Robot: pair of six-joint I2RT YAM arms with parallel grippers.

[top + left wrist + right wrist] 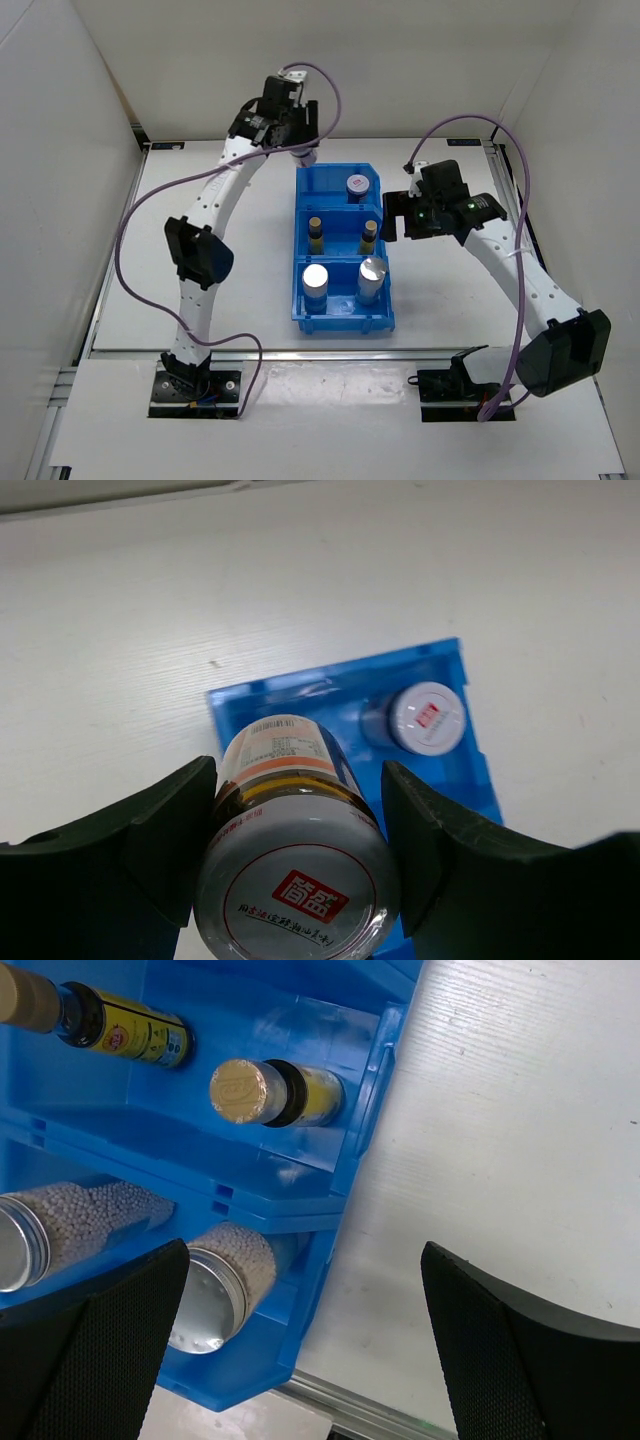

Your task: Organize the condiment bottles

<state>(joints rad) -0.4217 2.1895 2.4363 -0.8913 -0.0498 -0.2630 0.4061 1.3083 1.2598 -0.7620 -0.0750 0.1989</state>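
Note:
The empty space beside the second jar is below my left gripper, so it will next move right in the top view to that space, go down and let go.
My left gripper [300,148] is shut on a squat jar with a red-marked grey lid [295,880] and holds it above the far left corner of the blue bin [345,322]. The second squat jar [359,185] stands in the bin's far compartment and also shows in the left wrist view [425,718]. Two slim dark bottles [316,232] [369,236] stand in the middle compartment. Two silver-topped cylinders [316,280] [372,275] stand in the near one. My right gripper [400,225] is open and empty just right of the bin, with two cylinders [225,1280] and two bottles [270,1090] in its view.
The bin's far left space [250,710] lies under the held jar. The white table [460,300] is bounded by white walls at the sides and back. An aluminium rail [300,352] runs along the near edge. Purple cables loop along both arms.

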